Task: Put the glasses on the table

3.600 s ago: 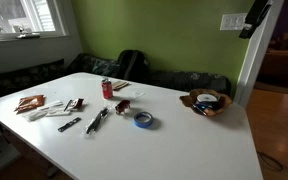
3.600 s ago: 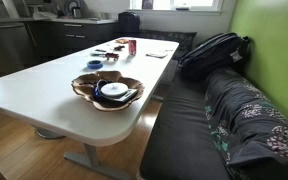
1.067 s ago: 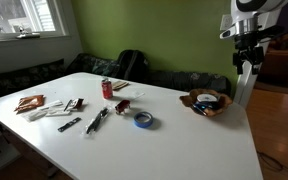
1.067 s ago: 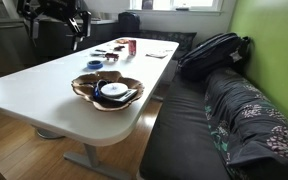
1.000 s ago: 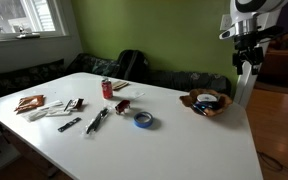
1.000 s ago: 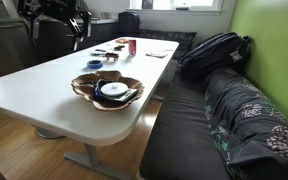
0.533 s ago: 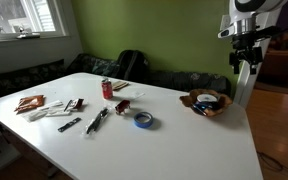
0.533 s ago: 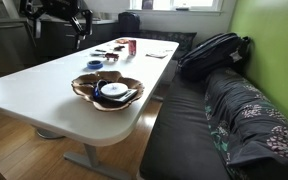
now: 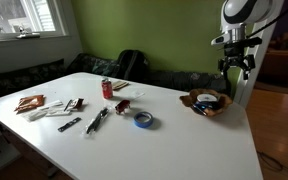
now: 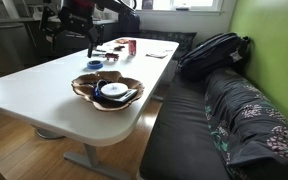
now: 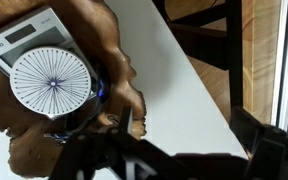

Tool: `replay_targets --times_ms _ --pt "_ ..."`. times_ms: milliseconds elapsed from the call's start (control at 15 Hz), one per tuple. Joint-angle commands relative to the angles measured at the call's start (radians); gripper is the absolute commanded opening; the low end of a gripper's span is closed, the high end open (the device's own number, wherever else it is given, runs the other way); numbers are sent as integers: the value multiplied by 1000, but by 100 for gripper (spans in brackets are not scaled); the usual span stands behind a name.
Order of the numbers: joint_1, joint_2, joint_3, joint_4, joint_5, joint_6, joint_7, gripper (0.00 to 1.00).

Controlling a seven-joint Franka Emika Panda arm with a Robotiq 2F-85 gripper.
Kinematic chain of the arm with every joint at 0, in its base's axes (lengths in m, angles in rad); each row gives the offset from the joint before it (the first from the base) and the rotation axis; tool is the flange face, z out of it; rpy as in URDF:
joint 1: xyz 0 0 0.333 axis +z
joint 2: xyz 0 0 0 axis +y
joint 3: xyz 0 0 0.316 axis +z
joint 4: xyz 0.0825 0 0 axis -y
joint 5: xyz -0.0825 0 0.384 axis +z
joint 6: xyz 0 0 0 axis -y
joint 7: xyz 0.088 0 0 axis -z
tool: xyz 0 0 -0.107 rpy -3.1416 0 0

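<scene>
My gripper moves over the bowl next, then down to the part of the glasses beside the white disc.
The glasses, dark with a bluish tint, lie in a brown wooden bowl, partly under a round white disc and next to a Casio calculator. The bowl stands near one end of the white table and shows in both exterior views. My gripper is open and empty. It hangs well above the table, near the bowl, in both exterior views. The glasses are too small to make out in the exterior views.
Farther along the table lie a blue tape roll, a red can, black pen-like tools and snack packets. A bench with a black backpack runs along the green wall. Wooden floor lies beyond the table edge.
The arm has swung in from outside the view toward the table. In the last half second the gripper moved closer to the bowl. Nothing on the table has moved.
</scene>
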State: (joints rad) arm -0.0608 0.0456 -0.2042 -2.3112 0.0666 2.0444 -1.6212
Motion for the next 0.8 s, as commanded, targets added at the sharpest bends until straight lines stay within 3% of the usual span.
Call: replay_targets --times_ms 0,133,467,733 --pt "-33 10 33 8 1 -3 -8 100" --pt "-43 31 33 20 26 4 -42 100" --pt "-77 86 36 26 157 141 44 100" --pt "-85 144 52 13 164 223 137 100"
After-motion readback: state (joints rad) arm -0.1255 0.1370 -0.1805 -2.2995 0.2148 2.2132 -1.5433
